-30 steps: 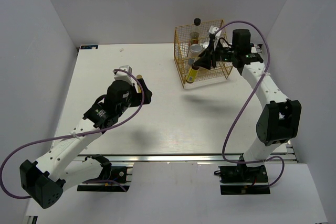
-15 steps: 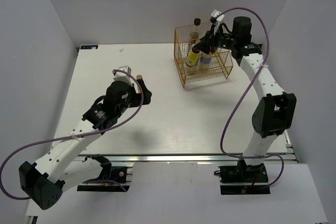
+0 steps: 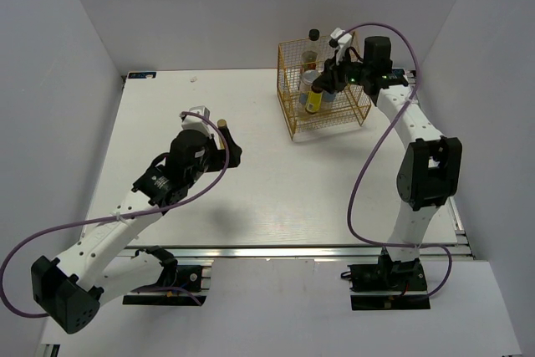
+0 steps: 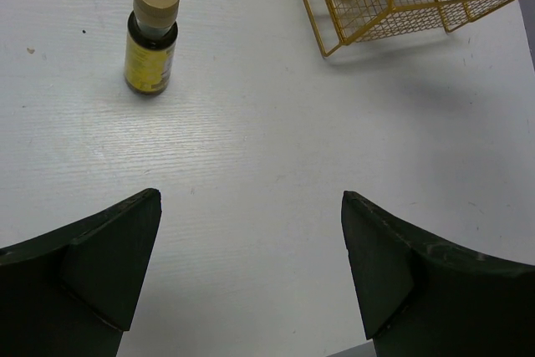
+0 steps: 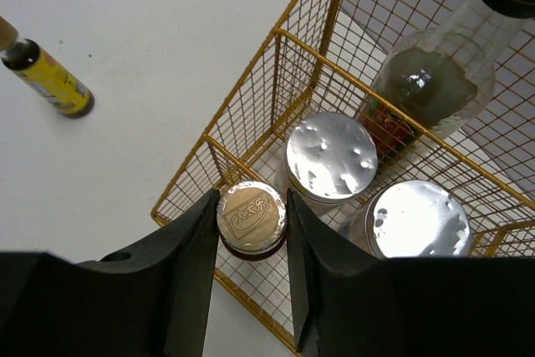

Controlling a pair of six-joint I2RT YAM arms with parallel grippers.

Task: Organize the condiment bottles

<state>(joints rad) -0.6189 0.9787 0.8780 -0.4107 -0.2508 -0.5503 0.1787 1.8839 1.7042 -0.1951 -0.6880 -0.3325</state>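
My right gripper descends next toward the wire bottom of the rack's narrow front section (image 3: 318, 121) (image 5: 266, 282) and releases the cap, since that section lies empty below the held bottle.
My right gripper (image 5: 251, 208) is shut on the cap of a tiny yellow bottle (image 5: 251, 220) and holds it upright inside the gold wire rack (image 5: 251, 173), at its front corner. The held bottle also shows in the top view (image 3: 313, 100) under my right gripper (image 3: 328, 83). Two silver-lidded jars (image 5: 332, 157) (image 5: 417, 219) and the taller dark bottle (image 5: 430, 73) stand in the rack behind it. The second yellow bottle (image 4: 152, 35) stands on the table, ahead and left of my open, empty left gripper (image 4: 251, 273). It also shows in the top view (image 3: 221, 124).
The rack (image 3: 326, 119) stands at the table's far right, close to the back wall. The white table (image 3: 251, 190) stretches between the arms. My left gripper (image 3: 231, 152) hovers left of centre. A small white scrap (image 3: 193, 79) lies near the far edge.
My right gripper carried the yellow bottle from the rack's front side over the wire wall and down into the rack, turning it upright. The left arm has not moved.
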